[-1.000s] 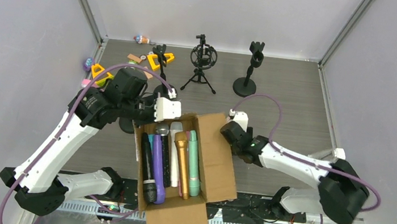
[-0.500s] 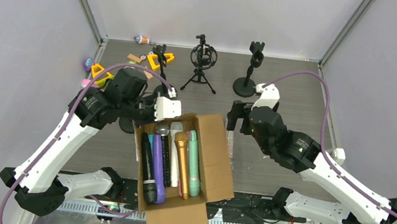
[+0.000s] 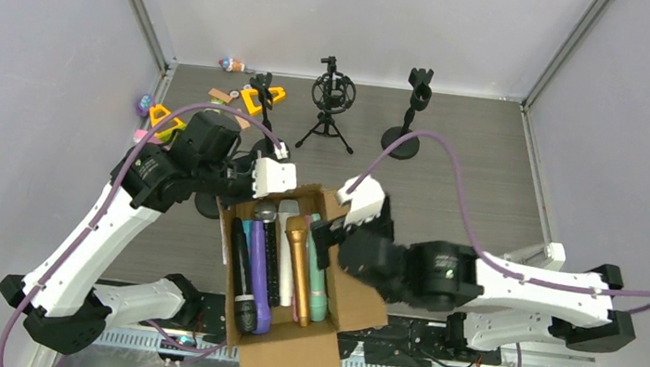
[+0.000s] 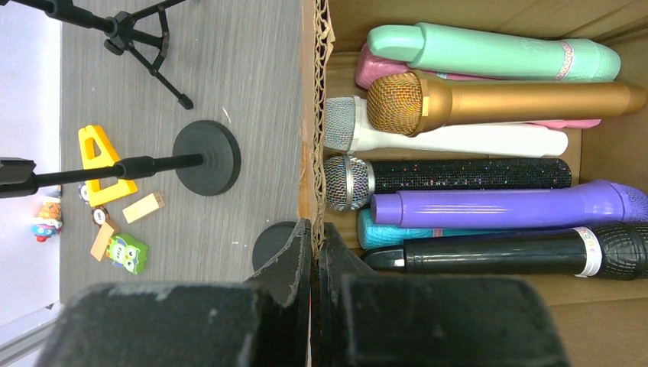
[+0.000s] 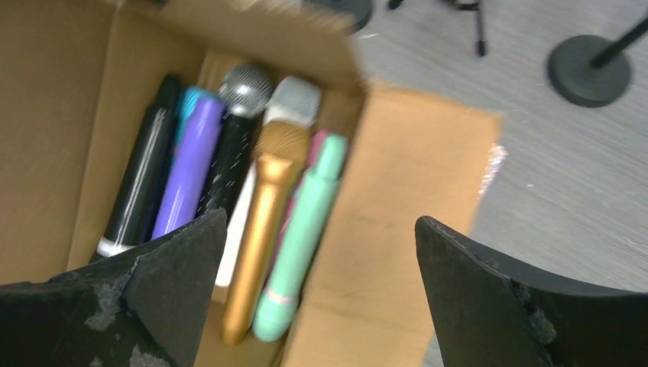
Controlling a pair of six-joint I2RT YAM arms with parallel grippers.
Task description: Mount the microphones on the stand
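Note:
My right gripper is to go down past the mint green microphone and onto the gold microphone's handle [image 3: 300,263] [image 5: 260,233], because that handle is beside the mint green microphone, to its left in the top view.
Several microphones lie side by side in an open cardboard box [image 3: 364,273]: mint green [image 3: 318,272], gold [image 3: 297,269], white [image 3: 283,267], glitter [image 3: 269,242], purple [image 3: 259,274], black [image 3: 240,276], and cyan [image 4: 413,233] and pink [image 4: 374,73] mostly hidden underneath. My left gripper [image 3: 242,200] is shut on the box's far wall [image 4: 315,176] near the black microphone's end. My right gripper [image 3: 318,244] is open and empty above the box's right side, over the mint green microphone [image 5: 306,229]. Stands are at the back: a tripod [image 3: 330,100], a round-base clip stand [image 3: 410,110] and another [image 3: 262,106].
Small toys and yellow pieces [image 3: 159,116] lie at the back left. The box's right flap [image 5: 413,199] sticks out open above the table. A round black base [image 4: 206,157] stands close outside the box's far wall. Grey walls close in on three sides.
My right arm has swung from the right of the box to above its right side, with the gripper open. The left arm and the box have not moved.

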